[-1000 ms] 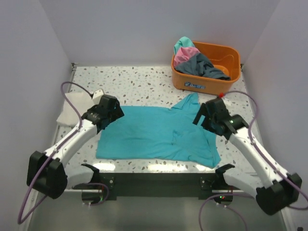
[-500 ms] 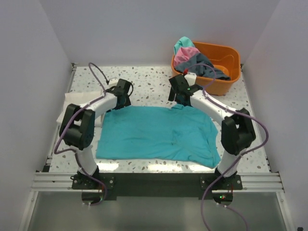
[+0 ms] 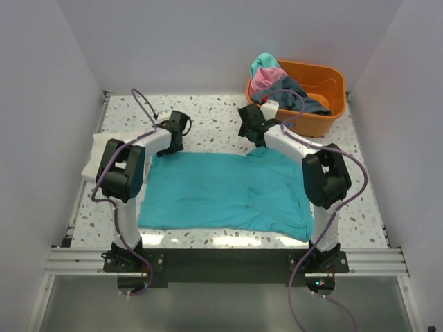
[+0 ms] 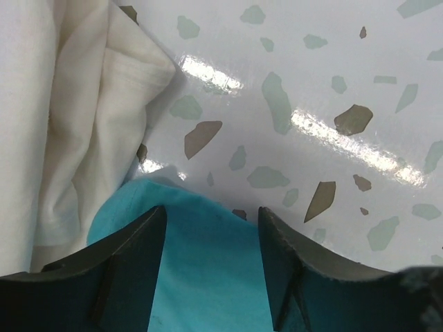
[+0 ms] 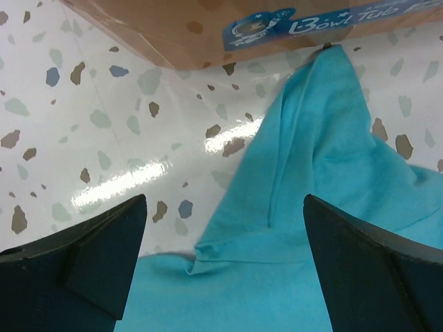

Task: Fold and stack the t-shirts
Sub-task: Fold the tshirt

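The top of the t-shirt's small teal fold is still below my open fingers. My right gripper will next come down onto it, moving slightly to the right in the wrist view.
A teal t-shirt (image 3: 221, 194) lies spread flat on the table. My left gripper (image 3: 168, 144) is at its far left corner. In the left wrist view the gripper (image 4: 211, 228) is open, with the teal corner (image 4: 201, 263) lying between the fingers (image 4: 131, 263). My right gripper (image 3: 253, 137) is over the shirt's far edge. In the right wrist view it (image 5: 225, 207) is wide open above a small fold of the teal shirt (image 5: 311, 173). A cream-white shirt (image 3: 100, 155) lies at the left, and also shows in the left wrist view (image 4: 62, 124).
An orange tub (image 3: 325, 86) stands at the back right, holding a pink shirt (image 3: 266, 78), a dark grey shirt (image 3: 294, 93) and a teal one (image 3: 263, 62). Its wall (image 5: 208, 28) is just beyond my right gripper. Walls close the table on three sides.
Both arms have come down to the shirt's far edge, the right one from over the shirt's right side. In the last half second they shifted only slightly. The shirt lies as before.
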Controlling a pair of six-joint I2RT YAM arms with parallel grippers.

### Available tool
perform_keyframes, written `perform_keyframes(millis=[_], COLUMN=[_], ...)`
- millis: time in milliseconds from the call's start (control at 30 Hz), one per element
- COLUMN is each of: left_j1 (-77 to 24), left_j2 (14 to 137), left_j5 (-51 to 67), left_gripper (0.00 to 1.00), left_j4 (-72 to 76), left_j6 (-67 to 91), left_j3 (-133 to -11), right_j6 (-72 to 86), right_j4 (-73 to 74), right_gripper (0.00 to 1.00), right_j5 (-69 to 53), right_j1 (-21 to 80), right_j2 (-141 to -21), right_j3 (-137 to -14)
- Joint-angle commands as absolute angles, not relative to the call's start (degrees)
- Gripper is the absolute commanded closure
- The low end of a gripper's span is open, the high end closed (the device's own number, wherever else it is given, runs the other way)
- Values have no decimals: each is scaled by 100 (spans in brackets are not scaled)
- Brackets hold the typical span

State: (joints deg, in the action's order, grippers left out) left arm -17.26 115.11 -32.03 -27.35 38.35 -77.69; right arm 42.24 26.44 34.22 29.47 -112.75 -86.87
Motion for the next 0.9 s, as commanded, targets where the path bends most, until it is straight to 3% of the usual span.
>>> perform_keyframes(millis=[0,33,133,333,700,800,867], left_j1=[-1679,-1687,-1670,-1661,-1661,-1661,-1661], left_j2=[11724,11733,11751,11664,10969,10793,10653], left_j5=[-3296,-3305,-3366,-3130,-3076,-3155,-3217], left_gripper=[41,45,70,100,100,100,100], left_j4=[-2760,-2786,-2812,-2743,-2382,-2399,-2399], left_j6=[3788,3814,3788,3744,3612,3595,3577], left_j3=[-7787,-7761,-7664,-7507,-7040,-7014,-6987], right_j6=[4491,4561,4737,4869,4852,4799,4755], right_j4=[2346,2408,2558,2356,2408,2417,2356], right_gripper=[1,1,1,1,5,12,25], right_j5=[3849,3945,3964,3885,3867,3797,3744], right_j1=[2909,2900,2848,2742,2663,2654,2663], right_j2=[-11601,-11732,-11882,-11786,-12225,-12287,-12287], right_j3=[-8947,-9008,-9088,-8570,-8807,-8780,-8710])
